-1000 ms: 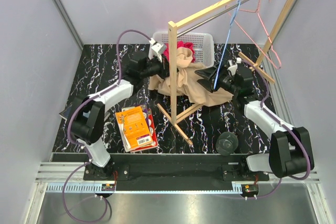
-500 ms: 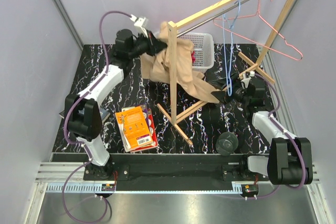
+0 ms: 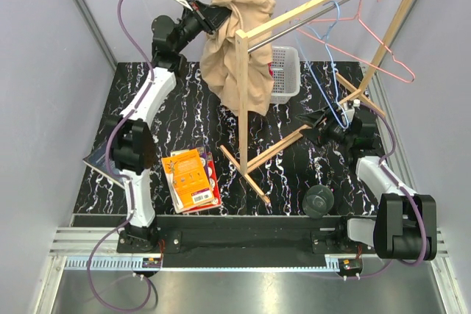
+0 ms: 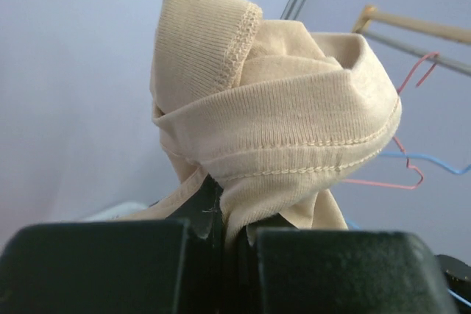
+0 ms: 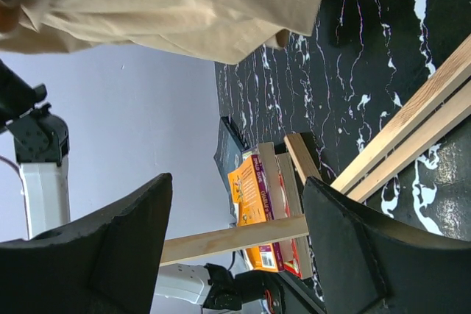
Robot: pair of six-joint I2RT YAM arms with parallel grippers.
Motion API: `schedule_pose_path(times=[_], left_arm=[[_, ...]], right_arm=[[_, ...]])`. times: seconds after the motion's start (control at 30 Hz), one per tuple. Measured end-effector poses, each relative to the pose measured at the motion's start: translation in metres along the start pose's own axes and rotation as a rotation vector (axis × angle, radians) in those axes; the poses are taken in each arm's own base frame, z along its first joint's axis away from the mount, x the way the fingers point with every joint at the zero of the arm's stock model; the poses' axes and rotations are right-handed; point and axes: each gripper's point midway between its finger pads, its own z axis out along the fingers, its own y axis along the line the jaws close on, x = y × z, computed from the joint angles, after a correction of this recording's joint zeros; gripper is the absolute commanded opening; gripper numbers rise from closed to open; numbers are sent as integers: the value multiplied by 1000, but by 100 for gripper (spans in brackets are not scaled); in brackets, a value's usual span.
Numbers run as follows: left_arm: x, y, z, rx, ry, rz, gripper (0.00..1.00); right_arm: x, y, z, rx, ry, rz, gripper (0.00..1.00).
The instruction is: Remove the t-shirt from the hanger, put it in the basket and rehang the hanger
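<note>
Next, my left gripper moves down into the white basket (image 3: 285, 73) and releases the beige t-shirt there, since both hangers already hang bare on the metal bar.
The beige t-shirt (image 3: 237, 49) hangs bunched in the air at the top of the top view, beside the wooden rack's post. My left gripper (image 3: 218, 17) is raised high and shut on its top fold; the left wrist view shows the ribbed cloth (image 4: 272, 115) pinched between the jaws. A blue hanger (image 3: 321, 71) and a pink hanger (image 3: 368, 38) hang bare on the metal rail. My right gripper (image 3: 318, 123) is open and empty, low near the rack's right foot. The shirt's lower edge (image 5: 169, 5) shows in the right wrist view.
The wooden rack (image 3: 243, 108) stands mid-table with feet (image 3: 246, 170) spread. A white basket (image 3: 285, 71) sits behind the shirt. An orange book (image 3: 193, 178) on a stack lies at front left, a dark book (image 3: 99, 161) at the left edge, a black round object (image 3: 319, 200) at front right.
My left gripper has lifted the t-shirt up and leftward, off the table and clear of the blue hanger. My right gripper has let go and dropped back to the right.
</note>
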Motion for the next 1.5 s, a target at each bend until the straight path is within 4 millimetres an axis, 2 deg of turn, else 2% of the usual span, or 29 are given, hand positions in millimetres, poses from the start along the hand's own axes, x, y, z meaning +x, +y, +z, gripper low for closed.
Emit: schedule_pose_path(times=[0.07,0.33,0.6,0.77,0.9,1.1,1.23,1.37,1.5], left_arm=[[-9,0,13,42,-49,-6,0],[-28,5,38,83,-195,9,0],[-52,-19,52,96,-308,80,0],[-42,-27,60,101,-311,90,0],[-13,-21,65,84,-265,67,0],[80,16,63,-9,-80,-61,0],[125,28,59,-38,32,-155,0],[149,32,55,-68,103,-230,0],[169,46,48,-149,173,-307,0]], right_arm=[[0,0,0,-1,1,-8,79],[-4,-12,2,21,4,-18,80],[-8,-25,2,43,14,-12,80],[-8,-29,2,44,24,-7,81],[-8,-29,2,42,23,-10,81],[-8,-33,1,43,25,-7,81],[-4,-39,-1,50,33,6,81],[-1,-43,-3,50,42,15,81],[1,-46,-4,54,45,22,81]])
